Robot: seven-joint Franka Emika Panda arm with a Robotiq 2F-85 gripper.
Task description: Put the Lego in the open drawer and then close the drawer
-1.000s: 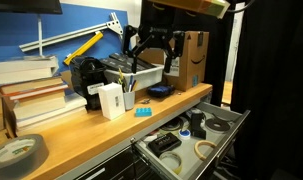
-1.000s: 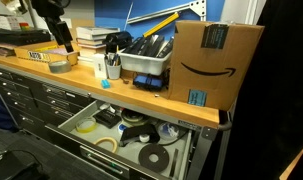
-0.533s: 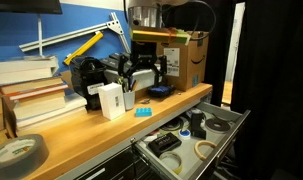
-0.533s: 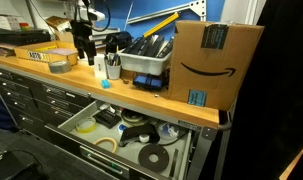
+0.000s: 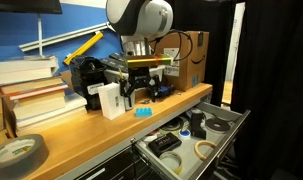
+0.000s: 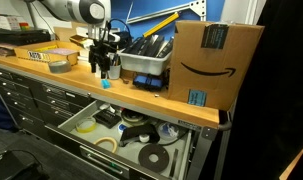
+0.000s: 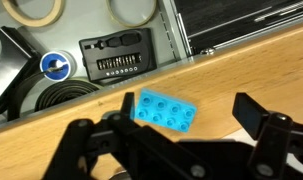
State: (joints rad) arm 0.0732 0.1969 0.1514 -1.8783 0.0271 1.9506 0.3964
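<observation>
My gripper's open fingers are still above the brick. My gripper should go down and a little outward onto the blue Lego [image 7: 165,111] on the wooden benchtop next and close.
A small cyan Lego brick [image 5: 143,111] lies flat on the wooden workbench near its front edge; it also shows in the other exterior view [image 6: 104,84] and in the wrist view [image 7: 164,110]. My gripper [image 5: 141,93] [image 6: 103,68] [image 7: 188,113] is open and empty, hanging just above the brick, with a finger to either side of it in the wrist view. The open drawer [image 5: 219,134] [image 6: 69,113] [image 7: 175,40] sticks out below the bench front and holds tape rolls, a black bit case and other tools.
Behind the gripper stand a grey bin of tools [image 6: 146,58], a white box [image 5: 111,100] and a cup of pens [image 6: 113,68]. An Amazon cardboard box [image 6: 213,62] sits at one end of the bench. Stacked books [image 5: 36,100] and a tape roll [image 5: 16,153] sit at the other end.
The arm has come down and swung along the bench from up high to just over the Lego brick. The gripper stays open. The brick and the drawer have not moved.
</observation>
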